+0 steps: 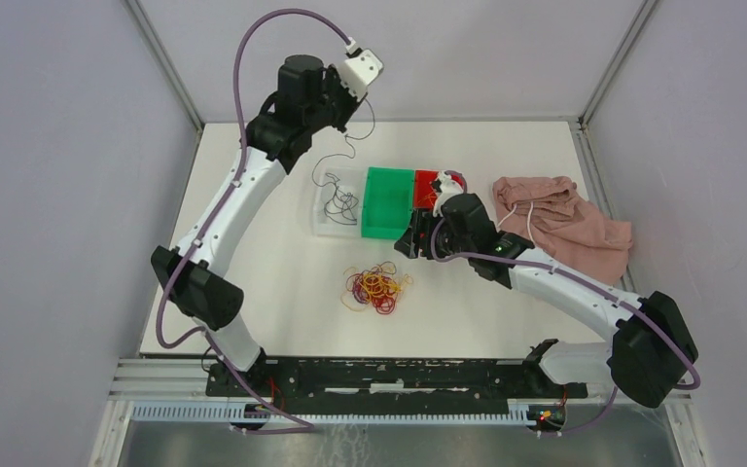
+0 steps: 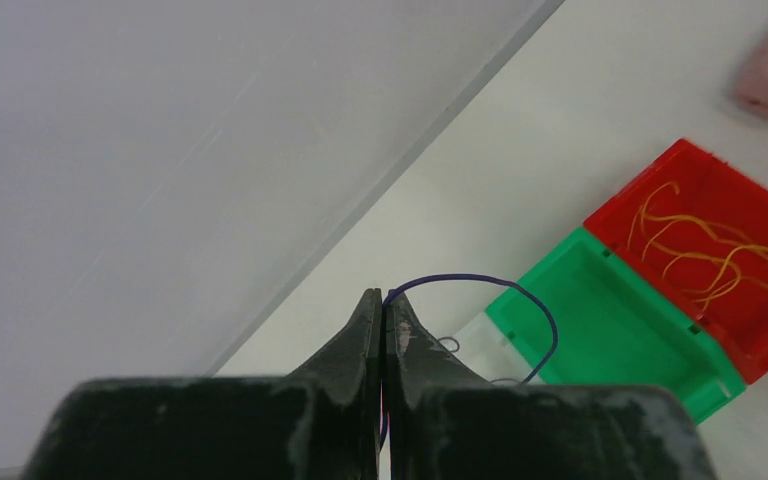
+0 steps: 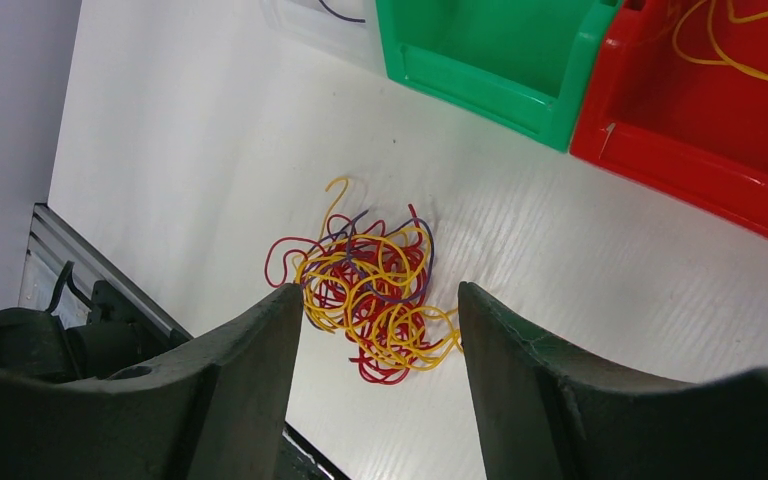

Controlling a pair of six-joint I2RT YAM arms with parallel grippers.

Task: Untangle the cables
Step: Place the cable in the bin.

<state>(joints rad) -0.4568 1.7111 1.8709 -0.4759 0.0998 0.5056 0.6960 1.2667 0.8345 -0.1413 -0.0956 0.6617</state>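
Next, my left gripper lowers over the clear bin (image 1: 317, 209) and releases the purple cable there, since the bin holding the dark cables lies below my gripper.
A tangled clump of yellow, red and purple cables (image 1: 377, 287) lies on the white table in front of the bins; it also shows in the right wrist view (image 3: 370, 290). My left gripper (image 1: 358, 117) is raised high at the back and is shut (image 2: 384, 295) on one thin purple cable (image 2: 520, 290). This cable hangs down towards the clear bin (image 1: 317, 209). My right gripper (image 1: 410, 243) is open and empty (image 3: 380, 295), held above the table just behind the clump. Loose yellow cables (image 3: 750, 60) lie in the red bin (image 3: 680, 165). Dark cables (image 1: 342, 206) lie in the clear bin.
Three bins stand in a row: the clear one, a green bin (image 1: 366, 204) and a red one (image 1: 424, 178). A pink cloth (image 1: 559, 219) with a white drawstring lies at the right. Grey walls enclose the table, and a black rail runs along the near edge.
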